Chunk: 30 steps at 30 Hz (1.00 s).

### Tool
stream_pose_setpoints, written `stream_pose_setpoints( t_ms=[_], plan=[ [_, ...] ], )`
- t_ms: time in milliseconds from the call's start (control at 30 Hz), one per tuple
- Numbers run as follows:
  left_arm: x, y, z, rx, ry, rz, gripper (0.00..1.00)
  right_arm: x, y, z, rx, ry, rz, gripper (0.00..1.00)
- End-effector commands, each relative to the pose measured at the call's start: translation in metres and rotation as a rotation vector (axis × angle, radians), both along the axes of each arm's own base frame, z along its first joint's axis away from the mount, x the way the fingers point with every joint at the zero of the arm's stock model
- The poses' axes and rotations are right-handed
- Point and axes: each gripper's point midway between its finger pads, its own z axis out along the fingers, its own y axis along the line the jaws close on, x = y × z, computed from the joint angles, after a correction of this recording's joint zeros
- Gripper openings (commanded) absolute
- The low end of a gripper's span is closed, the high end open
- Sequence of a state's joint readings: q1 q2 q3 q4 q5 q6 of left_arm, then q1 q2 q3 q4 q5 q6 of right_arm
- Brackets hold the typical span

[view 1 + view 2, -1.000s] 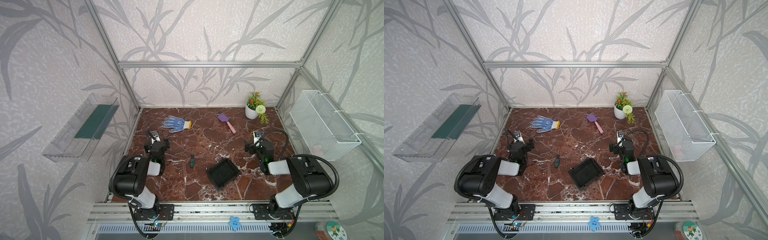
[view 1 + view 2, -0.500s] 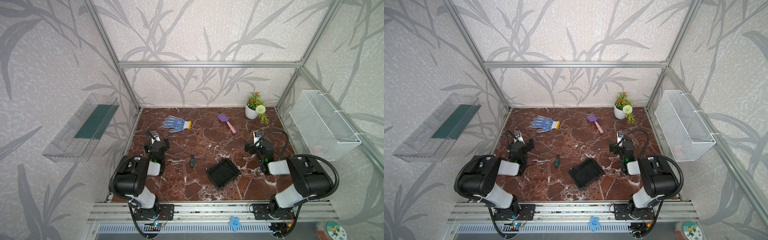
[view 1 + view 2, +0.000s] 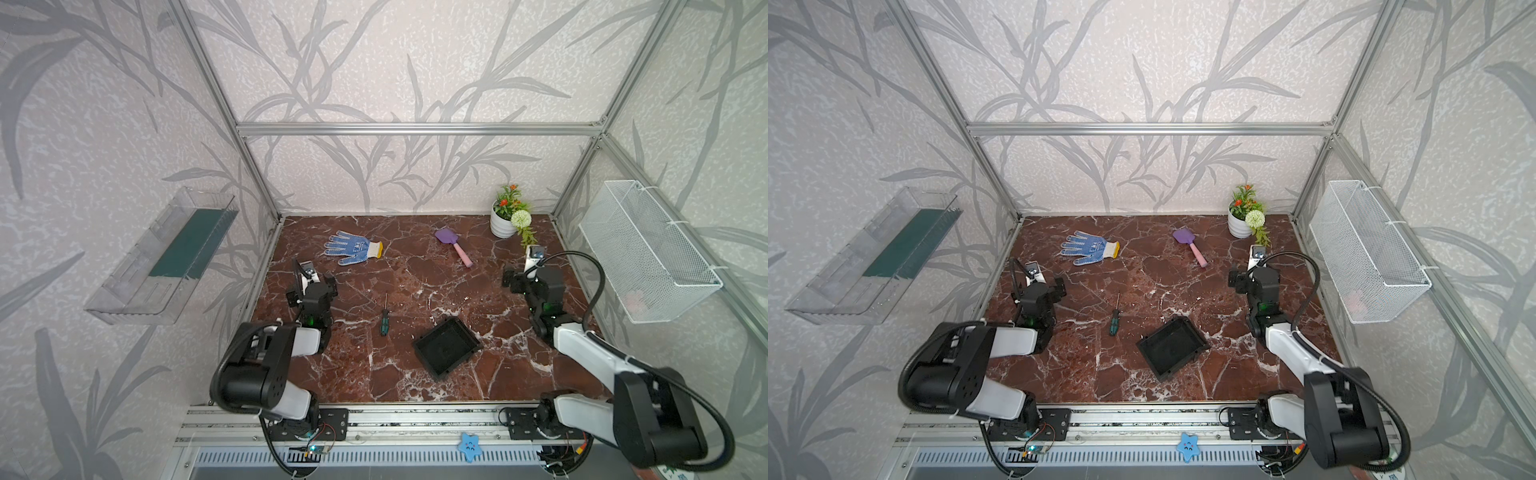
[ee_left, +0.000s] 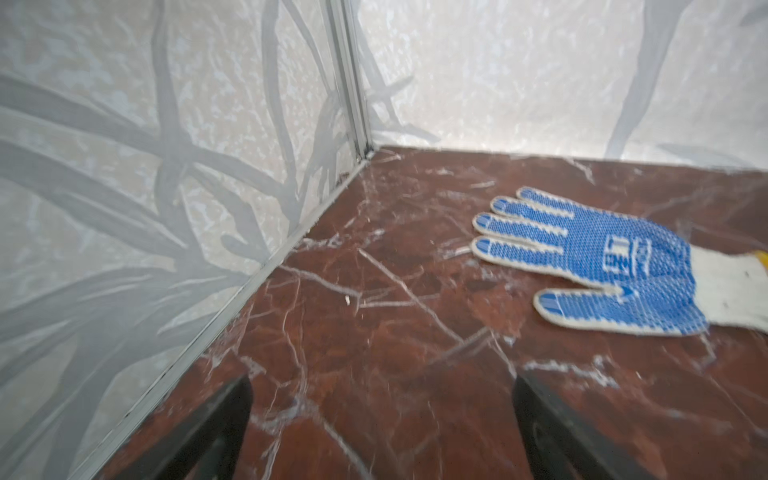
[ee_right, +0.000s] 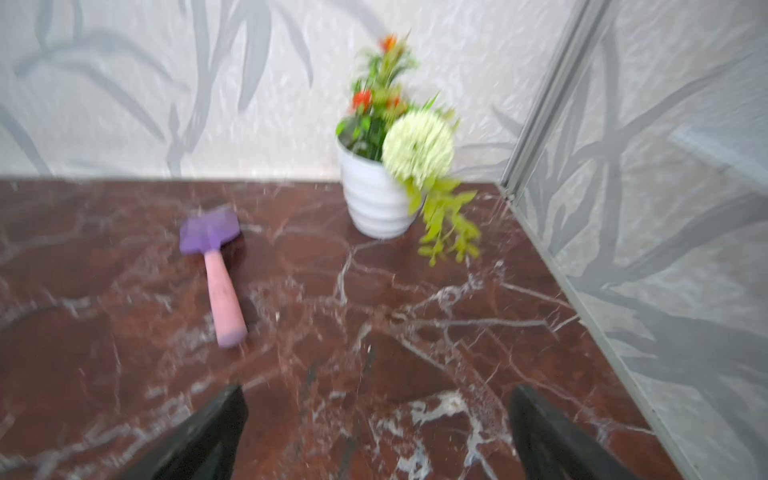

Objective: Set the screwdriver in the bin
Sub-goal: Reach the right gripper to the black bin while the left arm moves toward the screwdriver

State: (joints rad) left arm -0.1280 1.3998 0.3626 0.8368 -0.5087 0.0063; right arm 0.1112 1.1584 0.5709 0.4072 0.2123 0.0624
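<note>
My right gripper moves back and down next, tilting to point at the floor. It comes onto the side of the bin facing it, because that side lies nearest.
The screwdriver [image 3: 384, 320] [image 3: 1113, 318], slim with a green-and-black handle, lies on the marble floor left of centre, shaft pointing toward the back wall. The bin [image 3: 446, 348] [image 3: 1173, 347], a shallow black tray, sits empty and turned at an angle just right of it. My left gripper [image 3: 311, 286] [image 3: 1038, 291] [image 4: 382, 380] hovers low to the left of the screwdriver, open and empty. My right gripper [image 3: 534, 278] [image 3: 1254, 276] [image 5: 378, 388] is at the right side behind the bin, open and empty. Neither wrist view shows the screwdriver or the bin.
A blue-dotted glove [image 3: 353, 248] [image 4: 602, 257] lies at the back left. A purple-and-pink toy shovel [image 3: 455, 245] [image 5: 216, 270] and a white flower pot [image 3: 503, 224] [image 5: 378, 203] are at the back right. A wire basket [image 3: 644, 253] and a clear shelf [image 3: 166, 257] hang on the side walls.
</note>
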Motion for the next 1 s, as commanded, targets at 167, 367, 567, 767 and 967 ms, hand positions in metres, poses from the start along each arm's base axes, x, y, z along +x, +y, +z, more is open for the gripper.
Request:
stream_pose_setpoints(
  t_ms=[167, 367, 567, 767, 967],
  plan=[
    [-0.018, -0.055, 0.105, -0.256, -0.299, -0.218, 0.99, -0.036, 0.0, -0.028, 0.452, 0.087, -0.113, 0.99],
    [-0.009, -0.153, 0.093, -0.339, -0.127, -0.481, 0.99, -0.044, 0.062, -0.041, 0.401, 0.302, 0.135, 0.99],
    [-0.021, -0.23, 0.048, -0.472, 0.058, -0.678, 0.99, -0.089, 0.11, -0.083, 0.226, 0.525, 0.281, 0.99],
    [-0.023, -0.249, 0.02, -0.452, 0.136, -0.71, 0.99, -0.125, 0.146, -0.118, 0.137, 0.697, 0.4, 1.0],
    [-0.022, -0.246, 0.015, -0.434, 0.161, -0.692, 0.99, -0.143, 0.156, -0.139, 0.12, 0.76, 0.448, 0.93]
  ],
)
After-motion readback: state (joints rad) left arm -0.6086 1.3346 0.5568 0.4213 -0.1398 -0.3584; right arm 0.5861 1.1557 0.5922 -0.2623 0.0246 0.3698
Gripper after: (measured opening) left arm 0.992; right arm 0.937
